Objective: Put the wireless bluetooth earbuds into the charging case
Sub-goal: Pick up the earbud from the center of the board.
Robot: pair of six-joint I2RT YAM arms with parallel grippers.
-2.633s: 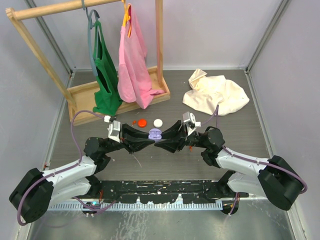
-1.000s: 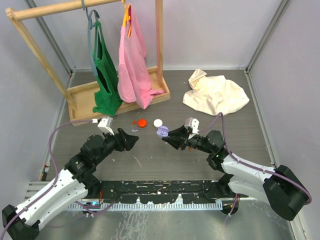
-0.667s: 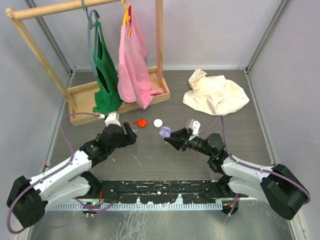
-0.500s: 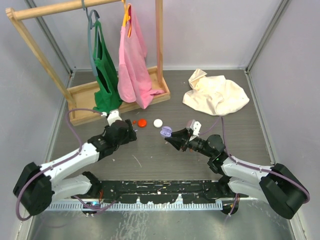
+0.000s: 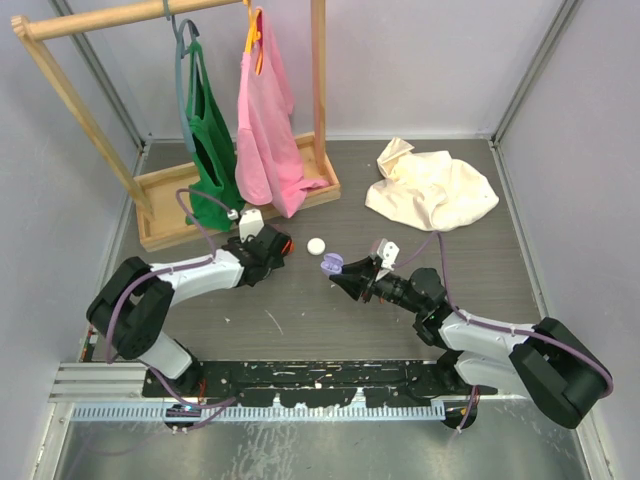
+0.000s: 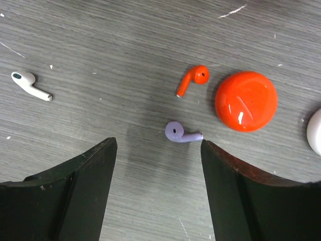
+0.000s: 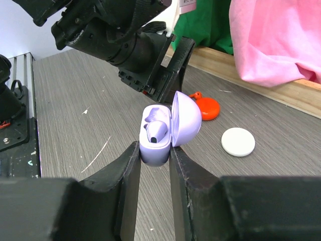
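The loose lilac earbud ahead of my left gripper's fingertips matches the case. My left gripper will go down to it next and close its open fingertips around its round head [image 6: 174,131].
My right gripper [image 7: 154,150] is shut on the base of a lilac charging case [image 7: 159,138], held well above the table. The case's lid stands open and one lilac earbud [image 7: 156,130] sits inside. In the top view the case [image 5: 331,265] hangs at mid-table. My left gripper [image 6: 158,150] is open, low over the table. A loose lilac earbud [image 6: 178,133] lies just ahead of its fingertips, close to the right one. Beyond it lie a red earbud [image 6: 193,79] and, far left, a white earbud [image 6: 29,84].
A round red case [image 6: 246,100] and a round white case [image 5: 316,245] lie shut beside the earbuds. A wooden rack [image 5: 160,205] with green and pink garments stands at the back left. A cream cloth [image 5: 430,185] lies at the back right.
My left arm has swung away from the lilac case and reached back-left, down over the loose earbuds by the red case. My right gripper has carried the open case down and sideways.
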